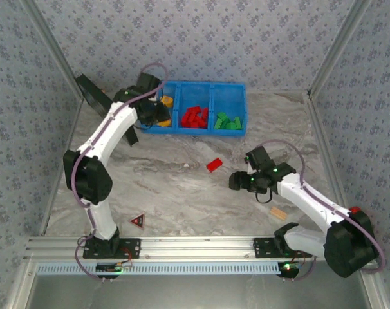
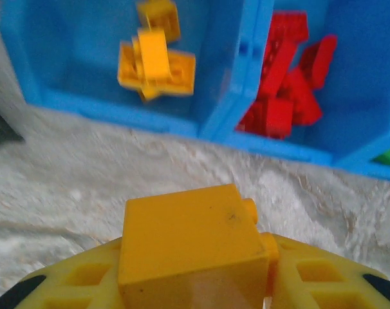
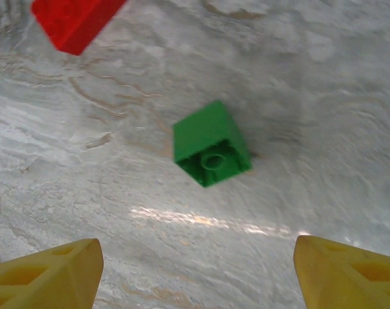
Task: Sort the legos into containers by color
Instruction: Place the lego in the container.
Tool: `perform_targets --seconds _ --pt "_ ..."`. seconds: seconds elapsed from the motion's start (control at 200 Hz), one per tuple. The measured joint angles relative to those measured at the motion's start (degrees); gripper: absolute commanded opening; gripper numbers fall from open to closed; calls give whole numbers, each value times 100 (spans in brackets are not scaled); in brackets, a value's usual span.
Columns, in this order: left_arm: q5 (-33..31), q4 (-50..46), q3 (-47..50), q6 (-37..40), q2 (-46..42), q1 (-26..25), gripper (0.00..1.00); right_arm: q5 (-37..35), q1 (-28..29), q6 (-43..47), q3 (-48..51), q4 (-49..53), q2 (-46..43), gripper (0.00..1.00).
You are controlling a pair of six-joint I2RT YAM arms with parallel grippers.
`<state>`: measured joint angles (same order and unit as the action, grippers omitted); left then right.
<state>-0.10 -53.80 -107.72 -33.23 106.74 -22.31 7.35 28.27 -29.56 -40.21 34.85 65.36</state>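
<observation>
My left gripper will next move outward, lower over the blue bin's section with orange-yellow bricks and release its matching orange-yellow brick there.
My left gripper (image 1: 157,116) hangs just in front of the blue bin's (image 1: 241,96) left compartment, shut on an orange-yellow brick (image 2: 192,241). In the left wrist view that compartment holds several orange-yellow bricks (image 2: 156,61), and the middle one holds red bricks (image 2: 285,84). Green bricks (image 1: 227,121) lie in the right compartment. My right gripper (image 1: 237,180) stands open low over the table. A green brick (image 3: 211,145) lies on its side ahead of the yellow fingers (image 3: 47,273), apart from them. A red brick (image 1: 214,165) lies on the table beyond it.
A tan wooden block (image 1: 278,212) lies by the right arm. A red-and-black triangle marker (image 1: 138,221) sits near the left arm's base. A flat black panel (image 1: 92,95) leans at the back left. Patterned walls close in the marbled table.
</observation>
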Motion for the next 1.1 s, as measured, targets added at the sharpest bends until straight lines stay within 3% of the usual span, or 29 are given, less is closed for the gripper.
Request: perform_targets --seconds 0.425,0.695,0.914,1.099 --pt "-702 -275 -2559 435 2275 396 25 -975 601 640 11 -330 592 82" --pt "-645 -702 -3506 448 3375 483 37 -1285 601 800 -24 -560 984 83" --pt "-542 -901 -3595 422 3491 507 60 -1373 601 874 -190 -640 1440 75" --pt "-367 -909 -3624 459 3486 544 70 -1408 601 944 -330 -651 1725 69"
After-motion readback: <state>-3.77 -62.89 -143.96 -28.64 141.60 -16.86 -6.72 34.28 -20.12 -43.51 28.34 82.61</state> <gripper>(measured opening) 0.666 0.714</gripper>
